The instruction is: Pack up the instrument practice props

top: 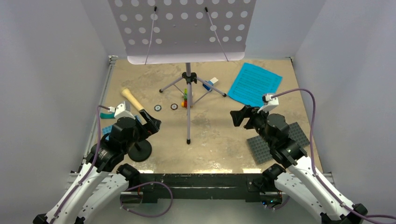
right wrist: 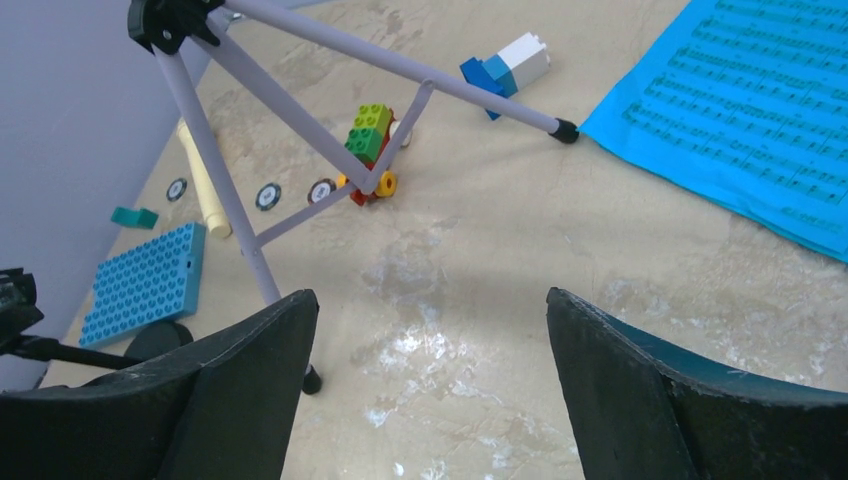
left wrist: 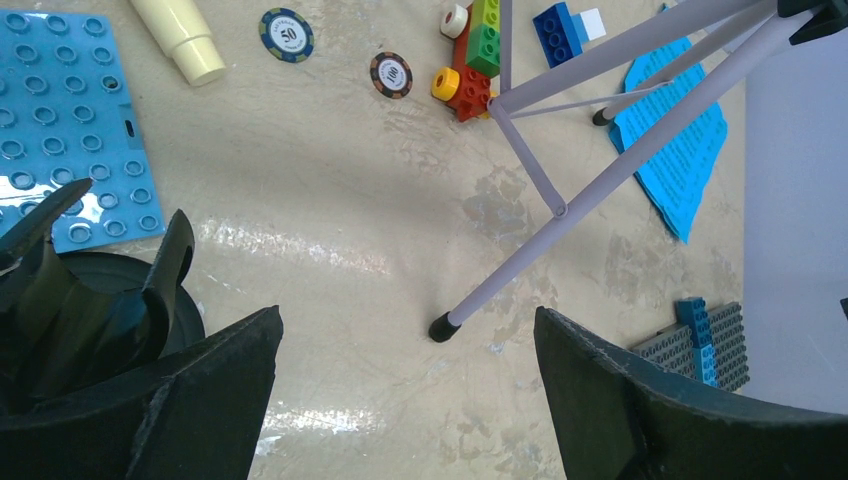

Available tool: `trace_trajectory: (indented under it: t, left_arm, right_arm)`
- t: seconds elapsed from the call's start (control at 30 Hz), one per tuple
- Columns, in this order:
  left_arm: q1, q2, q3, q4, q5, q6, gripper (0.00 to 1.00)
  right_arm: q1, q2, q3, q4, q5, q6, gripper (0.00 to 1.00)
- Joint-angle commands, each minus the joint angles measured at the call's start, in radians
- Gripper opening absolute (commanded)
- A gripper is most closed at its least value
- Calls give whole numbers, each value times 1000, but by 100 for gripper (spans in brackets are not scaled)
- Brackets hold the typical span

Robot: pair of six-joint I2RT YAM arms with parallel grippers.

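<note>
The left gripper lifts outward, tilts level and closes on the bare part under the music stand's panel next. The reason is that the music stand's post [top: 188, 67] likely rises outward of it.
The lavender hole-punched music stand [top: 182, 28] rises on its silver tripod [top: 188, 93] at the table's middle back. Its legs also show in the left wrist view [left wrist: 600, 185] and the right wrist view [right wrist: 290, 120]. Teal sheet-music pages [top: 254, 84] lie flat at the back right. The cream toy microphone [top: 132, 100] lies at the left. The black mic stand's round base [top: 140, 150] stands at the front left. My left gripper [top: 154, 123] is open and empty just above and beside it. My right gripper [top: 238, 116] is open and empty, near the pages' front edge.
A blue baseplate [top: 106, 129] lies at the left, a grey one [top: 278, 142] under my right arm. A stack of coloured bricks [top: 185, 99], two poker chips [top: 158, 108] and a blue-and-white brick [top: 211, 84] lie around the tripod. White walls enclose three sides.
</note>
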Motion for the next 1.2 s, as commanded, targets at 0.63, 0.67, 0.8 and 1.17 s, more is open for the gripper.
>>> trace_trajectory:
  t: [0.63,0.67,0.8,1.17]
  left_arm:
    - [-2,-70,39,-7,-24,91,100]
    - [-3,-65,41,-1,-13,100,100]
    - [-3,-55,20,160,102,232,100]
    - [-4,213,-72,1013,317,686,97]
  right_arm:
    - [6,-82,-46,-35,-49,-24,95]
    - [5,-81,-46,-34,-50,-23,95]
    - [6,-71,-54,-16,-55,-17,95]
    - [5,-33,-16,-25,-92,-14,95]
